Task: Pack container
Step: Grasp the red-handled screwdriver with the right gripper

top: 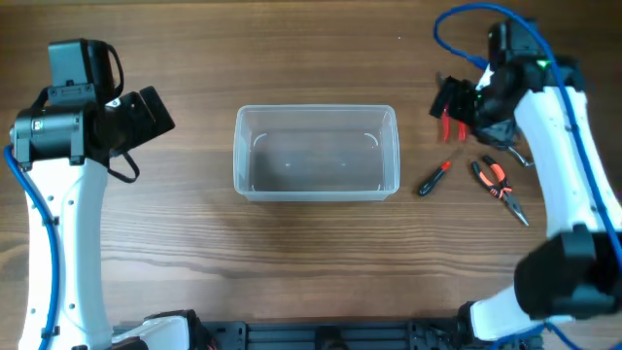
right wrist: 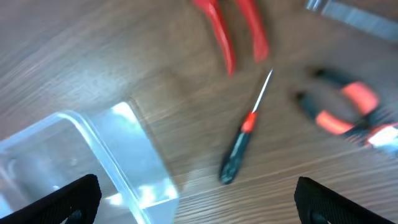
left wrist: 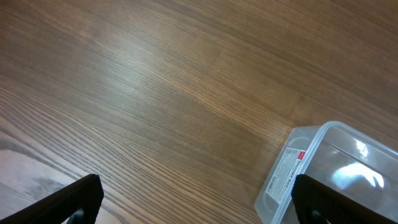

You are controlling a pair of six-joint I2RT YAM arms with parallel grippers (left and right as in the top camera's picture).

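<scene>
I will move my right gripper back and down next and turn it so its fingers go on both sides of the screwdriver's black handle (top: pixel 430 184) (right wrist: pixel 236 155), which lies at a slant and closer to my base.
The clear plastic container (top: pixel 317 153) sits empty at the table's middle; its corner shows in the left wrist view (left wrist: pixel 323 171) and in the right wrist view (right wrist: pixel 81 158). To its right lie a black-and-red screwdriver (top: pixel 433 177) (right wrist: pixel 244 134), red-handled pliers (top: pixel 453 126) (right wrist: pixel 233 28), and black-and-orange pliers (top: pixel 500 187) (right wrist: pixel 345 106). My right gripper (top: pixel 449 97) (right wrist: pixel 198 205) is open and empty above the tools, over the red pliers. My left gripper (top: pixel 151 112) (left wrist: pixel 198 205) is open and empty, well left of the container.
A silver metal tool (right wrist: pixel 354 15) lies at the far right behind the pliers, partly hidden under my right arm in the overhead view. Bare wooden table (top: pixel 292 262) surrounds the container.
</scene>
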